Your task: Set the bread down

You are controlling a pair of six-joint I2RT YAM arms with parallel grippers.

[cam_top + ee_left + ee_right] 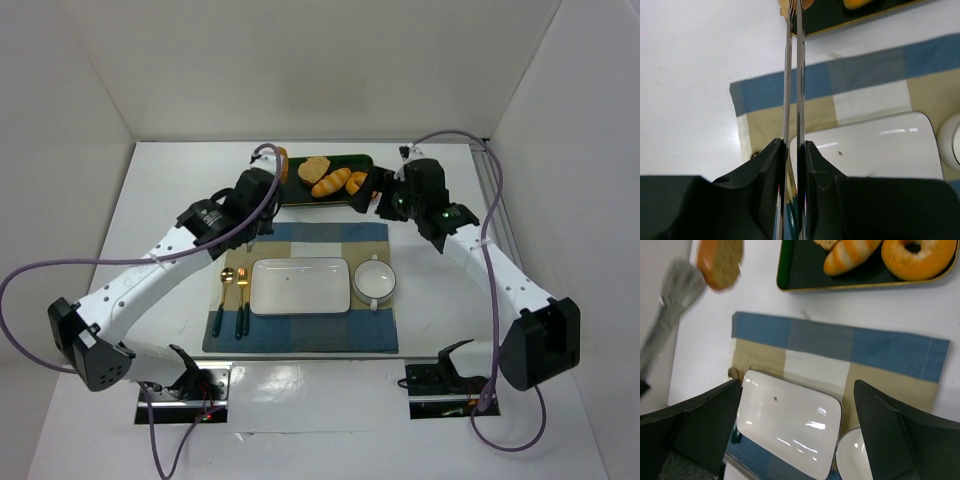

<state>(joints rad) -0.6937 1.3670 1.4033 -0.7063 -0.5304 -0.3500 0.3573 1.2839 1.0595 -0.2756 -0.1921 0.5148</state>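
The white rectangular plate (300, 286) (874, 157) is empty, so next I need to move my left gripper back and down until the end of the tongs holds the bread over the plate, then release.
The bread (720, 262), a golden-brown slice with a darker edge, is pinched at the tip of metal tongs (794, 75). It hangs over the white table just left of the dark tray (300, 190). It also shows in the top view (281, 160) and at the top edge of the left wrist view (790, 5). My left gripper (794, 145) is shut on the tongs' handles, with the blades almost together. My right gripper (797, 390) is open and empty above the placemat, near the tray's right end in the top view (383, 197).
The tray holds a paler slice (314, 168), a glossy striped roll (331, 182) and a donut (917, 257). On the checked placemat (300, 240) lie a white rectangular plate (300, 286), a white bowl (376, 280), and a fork and spoon (233, 295).
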